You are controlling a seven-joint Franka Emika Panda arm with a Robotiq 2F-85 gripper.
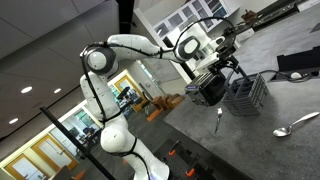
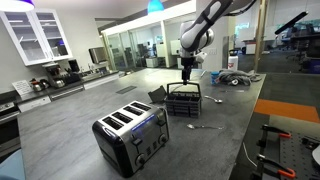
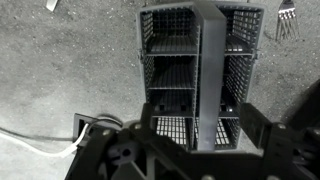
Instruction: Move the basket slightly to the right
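Observation:
Next, my gripper lowers slightly and closes on the basket's flat upright centre handle [image 3: 201,60], since my open fingers stand on either side of it.
The basket [image 3: 170,45] is a dark grey wire basket with grid sides, several compartments and a flat upright centre handle [image 3: 201,60]. It stands on the grey table in both exterior views [image 2: 183,101] [image 1: 247,93]. My gripper [image 3: 203,128] is open directly above the basket, one finger on each side of the centre handle and apart from it. In an exterior view the gripper [image 2: 187,74] hangs just over the basket's top. In an exterior view it [image 1: 222,72] is at the basket's upper edge.
A black toaster [image 2: 130,136] stands nearer the camera on the same table. A fork [image 2: 205,127] lies beside the basket, and the same fork [image 3: 287,20] shows in the wrist view. A spoon [image 1: 296,125] lies nearby. A white cable [image 3: 30,146] runs at the left.

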